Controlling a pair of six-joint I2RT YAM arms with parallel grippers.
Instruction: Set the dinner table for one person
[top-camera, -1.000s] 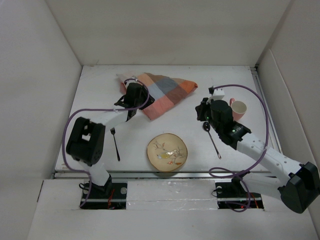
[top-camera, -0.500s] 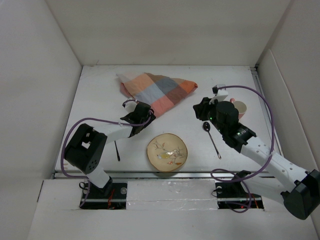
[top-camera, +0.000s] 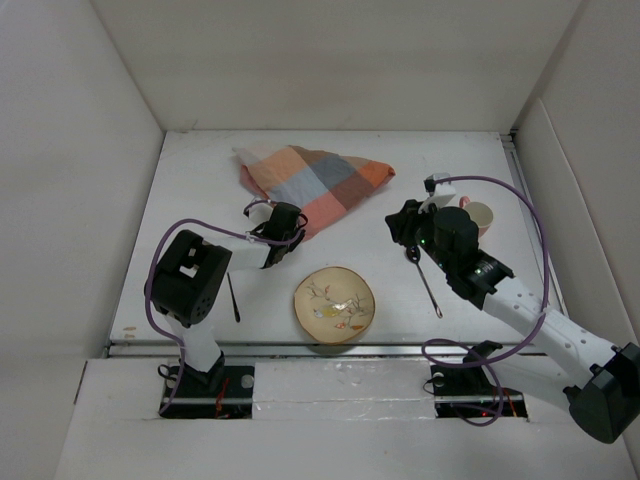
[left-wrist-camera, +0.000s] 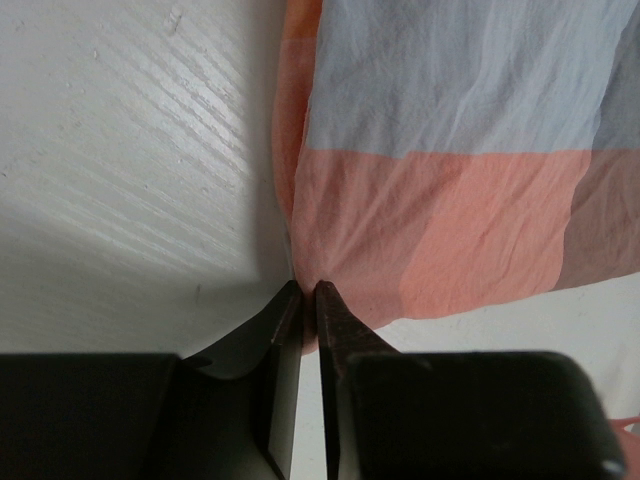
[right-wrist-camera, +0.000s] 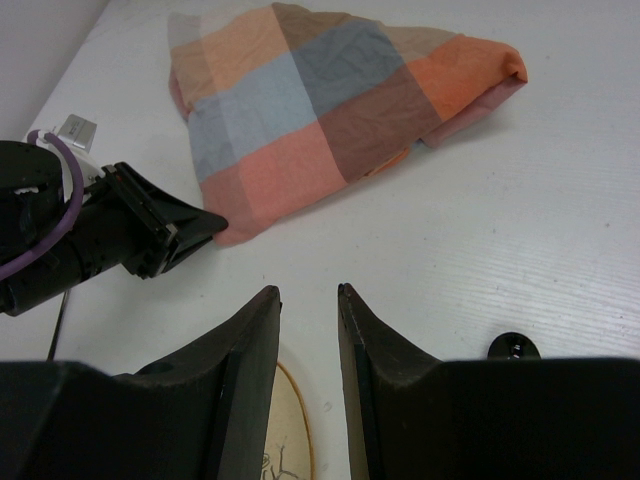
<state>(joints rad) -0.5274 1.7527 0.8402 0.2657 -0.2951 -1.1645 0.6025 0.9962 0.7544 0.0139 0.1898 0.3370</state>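
Next, my right gripper lowers to the cloth's free orange end, at its near folded edge (top-camera: 383, 183) (right-wrist-camera: 497, 95), as the pink corner is held.
The white dinner table (top-camera: 195, 190) carries an orange-and-blue-grey checked cloth (top-camera: 318, 180), crumpled at the back. My left gripper (top-camera: 292, 226) is low at the cloth's near corner. In the left wrist view its jaws (left-wrist-camera: 305, 290) are shut on that pink corner of the cloth (left-wrist-camera: 450, 150). My right gripper (top-camera: 404, 224) hovers open and empty over bare table right of the cloth. In its wrist view (right-wrist-camera: 308, 292) it looks at the cloth (right-wrist-camera: 330, 110) and the left gripper (right-wrist-camera: 190, 232).
A cream patterned plate (top-camera: 334, 305) lies near the front centre; its rim shows in the right wrist view (right-wrist-camera: 296, 420). A dark fork (top-camera: 232, 295) lies to its left. A dark spoon (top-camera: 426, 280) lies to its right. A pink cup (top-camera: 478, 217) stands behind the right arm.
My left gripper has come back from over the cloth to its near corner and dropped low there. The left arm's elbow swung right. My right gripper shifted slightly. The cloth keeps its shape.
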